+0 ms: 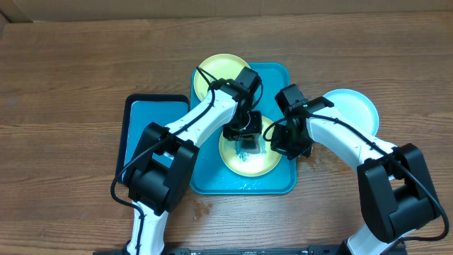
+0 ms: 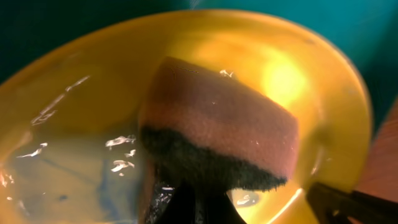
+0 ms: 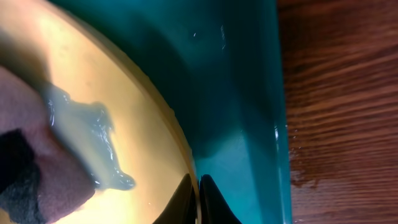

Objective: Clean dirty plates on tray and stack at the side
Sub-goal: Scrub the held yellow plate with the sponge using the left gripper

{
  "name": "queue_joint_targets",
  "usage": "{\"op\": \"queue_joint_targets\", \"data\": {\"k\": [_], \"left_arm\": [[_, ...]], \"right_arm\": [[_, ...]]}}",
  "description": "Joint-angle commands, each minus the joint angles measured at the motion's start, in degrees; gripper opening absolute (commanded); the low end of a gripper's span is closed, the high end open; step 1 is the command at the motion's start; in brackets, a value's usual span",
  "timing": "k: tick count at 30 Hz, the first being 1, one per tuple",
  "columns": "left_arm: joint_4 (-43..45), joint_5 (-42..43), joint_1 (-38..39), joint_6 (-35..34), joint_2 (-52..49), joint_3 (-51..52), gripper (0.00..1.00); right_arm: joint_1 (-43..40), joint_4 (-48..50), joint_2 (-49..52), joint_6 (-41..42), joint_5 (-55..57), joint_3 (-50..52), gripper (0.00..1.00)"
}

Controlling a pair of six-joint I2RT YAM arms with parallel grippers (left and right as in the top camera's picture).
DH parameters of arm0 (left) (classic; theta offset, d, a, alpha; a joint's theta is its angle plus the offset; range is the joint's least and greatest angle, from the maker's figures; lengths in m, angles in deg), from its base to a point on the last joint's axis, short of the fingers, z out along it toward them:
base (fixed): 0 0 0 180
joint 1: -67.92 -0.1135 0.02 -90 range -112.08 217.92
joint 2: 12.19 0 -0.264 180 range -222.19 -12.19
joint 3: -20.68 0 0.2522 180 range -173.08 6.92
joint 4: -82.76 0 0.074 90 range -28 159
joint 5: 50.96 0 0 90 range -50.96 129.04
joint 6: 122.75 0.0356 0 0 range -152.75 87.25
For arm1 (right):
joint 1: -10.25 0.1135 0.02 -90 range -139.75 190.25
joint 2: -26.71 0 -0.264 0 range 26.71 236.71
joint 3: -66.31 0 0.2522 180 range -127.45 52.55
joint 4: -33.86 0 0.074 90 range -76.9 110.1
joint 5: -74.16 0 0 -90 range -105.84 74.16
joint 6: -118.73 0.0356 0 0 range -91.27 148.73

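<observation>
I will next lift my left gripper off the plate, move it across to the left in the overhead view to the black-rimmed blue tray (image 1: 153,116) and let go of the sponge inside the tray.
The teal tray (image 1: 272,185) lies mid-table. A yellow plate (image 1: 263,167) sits in its near half, wet with bluish smears (image 2: 74,180). My left gripper (image 1: 248,145) is shut on a sponge (image 2: 224,127), brown with a dark scrubbing side, pressed on this plate. My right gripper (image 3: 198,199) is shut on the plate's right rim (image 3: 180,155), over the tray floor (image 3: 236,93). A second yellow plate (image 1: 212,71) lies at the tray's far left corner. A light blue plate (image 1: 354,106) sits on the table to the right of the tray.
A smaller black-rimmed blue tray (image 1: 138,131) lies left of the teal tray, partly under my left arm. Bare wooden table (image 3: 342,112) runs right of the teal tray's rim. Water droplets lie on the table near the tray's front edge (image 1: 205,205).
</observation>
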Motion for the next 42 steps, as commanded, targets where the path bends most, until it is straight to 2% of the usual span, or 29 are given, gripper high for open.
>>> {"op": "queue_joint_targets", "data": {"k": [1, 5, 9, 12, 16, 18, 27, 29, 35, 42], "left_arm": [[-5.81, -11.06, -0.76, -3.08, -0.57, -0.61, 0.04], [-11.69, -24.22, -1.9, -2.93, -0.33, -2.21, 0.05], [-11.63, -25.88, -2.14, -0.09, -0.33, -2.19, 0.04], [-8.46, -17.99, -1.75, 2.16, -0.35, -2.14, 0.04], [-1.88, 3.23, -0.61, 5.51, -0.39, -1.22, 0.04], [0.22, 9.38, 0.31, 6.19, -0.39, -0.59, 0.04], [-2.27, 10.75, 3.21, 6.19, -0.39, 1.84, 0.04], [-4.2, 7.52, 3.1, 5.86, -0.39, 2.47, 0.04], [-11.08, -20.41, 1.57, -0.83, -0.39, 2.47, 0.04], [-14.49, -38.73, 0.81, -1.09, -0.39, 0.63, 0.04]], "right_arm": [[-0.07, 0.5, -0.07, 0.31, 0.66, -0.04, 0.04], [-0.07, 0.55, -0.07, 0.31, 0.68, -0.04, 0.04], [-0.07, 0.55, -0.07, 0.31, 0.68, -0.04, 0.04], [-0.07, 0.55, -0.07, 0.31, 0.68, -0.04, 0.04], [-0.07, 0.5, -0.07, 0.31, 0.66, -0.04, 0.04], [-0.07, 0.5, -0.07, 0.31, 0.66, -0.04, 0.04], [-0.07, 0.48, -0.07, 0.31, 0.66, -0.04, 0.04], [-0.07, 0.48, -0.07, 0.31, 0.66, -0.04, 0.04], [-0.07, 0.48, -0.07, 0.28, 0.66, -0.04, 0.04], [-0.07, 0.04, -0.07, 0.28, 0.66, -0.04, 0.04]]}}
